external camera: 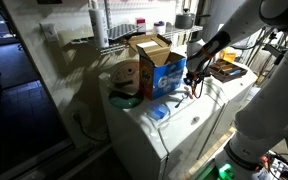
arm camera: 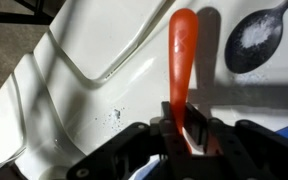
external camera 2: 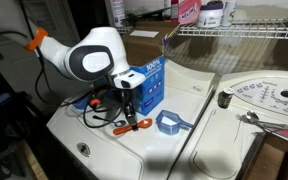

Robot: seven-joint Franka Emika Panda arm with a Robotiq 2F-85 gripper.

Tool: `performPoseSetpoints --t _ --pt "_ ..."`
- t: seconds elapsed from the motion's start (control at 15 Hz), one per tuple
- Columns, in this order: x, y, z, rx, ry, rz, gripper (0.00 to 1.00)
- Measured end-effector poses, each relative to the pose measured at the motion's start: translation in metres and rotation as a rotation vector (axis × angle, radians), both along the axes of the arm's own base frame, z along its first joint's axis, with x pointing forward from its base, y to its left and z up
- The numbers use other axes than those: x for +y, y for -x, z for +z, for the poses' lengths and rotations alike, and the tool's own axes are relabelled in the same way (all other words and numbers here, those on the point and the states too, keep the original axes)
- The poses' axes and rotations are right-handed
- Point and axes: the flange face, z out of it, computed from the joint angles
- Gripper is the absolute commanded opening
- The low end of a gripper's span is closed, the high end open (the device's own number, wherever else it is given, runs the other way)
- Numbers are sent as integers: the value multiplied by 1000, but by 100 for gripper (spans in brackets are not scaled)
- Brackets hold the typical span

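My gripper should next lower the orange handle a little beside the dark spoon and then open, because the handle's shadow is apart from the handle.
My gripper (arm camera: 181,118) is shut on the lower end of an orange plastic handle (arm camera: 183,50), which sticks out away from the jaws over the white appliance top (arm camera: 84,60). In both exterior views the gripper (external camera 2: 127,112) (external camera: 194,82) points down beside a blue detergent box (external camera 2: 149,85) (external camera: 165,75), with the orange piece (external camera 2: 132,125) low over the white lid. A dark spoon-like bowl with white powder in it (arm camera: 252,40) lies on the surface to the right of the handle. A few white grains (arm camera: 116,113) are scattered on the lid.
A blue plastic scoop (external camera 2: 170,122) (external camera: 159,112) lies on the lid near the box. An open cardboard box (external camera: 149,50) stands behind it, under a wire shelf (external camera 2: 244,30). A small can and some metal cutlery (external camera 2: 246,117) lie on the neighbouring lid.
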Motion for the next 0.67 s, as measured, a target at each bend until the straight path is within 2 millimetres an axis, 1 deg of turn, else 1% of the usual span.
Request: performPoseSetpoints --t 0.33,0.6,0.67 --pt "-1 -17 -8 -20 6 18 4" --pt "-1 -25 -17 -25 7 29 4" --pt "-1 -26 -18 -25 8 31 7"
